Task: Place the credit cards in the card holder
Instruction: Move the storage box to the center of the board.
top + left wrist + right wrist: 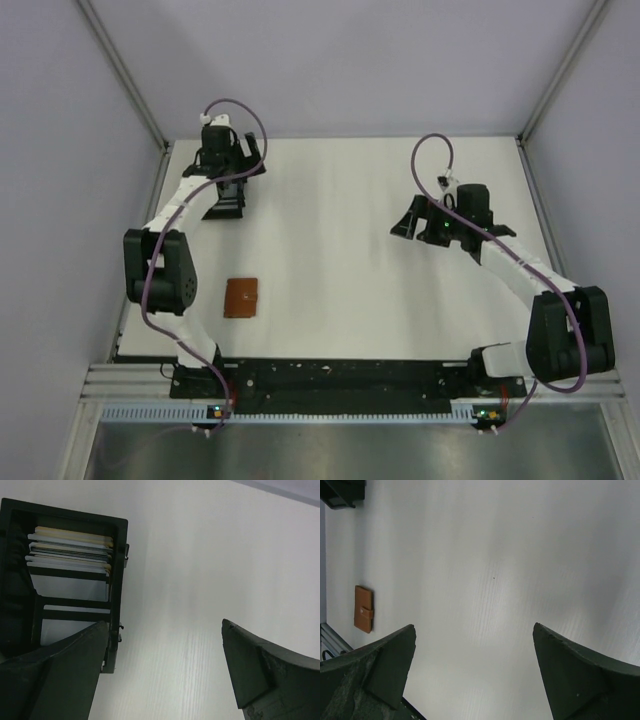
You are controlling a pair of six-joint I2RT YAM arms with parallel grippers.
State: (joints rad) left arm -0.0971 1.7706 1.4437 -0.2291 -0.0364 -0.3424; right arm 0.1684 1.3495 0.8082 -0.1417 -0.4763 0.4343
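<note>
My left gripper has only bare table between its open fingers. It will go down onto the black box's near corner (240, 213) (110, 666), which is below it.
The credit cards (70, 550) stand stacked on edge, pale grey, white and tan, inside a black open-frame box (118, 580) at the far left of the table. My left gripper (164, 625) hovers open just right of that box (226, 206), with the box's right edge and bare table between its fingers. The card holder (241, 297), a small brown leather wallet shut with its tab, lies flat at the near left; the right wrist view shows this card holder (363, 609) at its left edge. My right gripper (474, 627) hangs open and empty over the right half of the table (412, 225).
White table (330, 250) enclosed by pale walls with metal posts at the back corners. A black rail (330, 378) runs along the near edge between the arm bases. A corner of the black box (342, 490) shows at the top left of the right wrist view.
</note>
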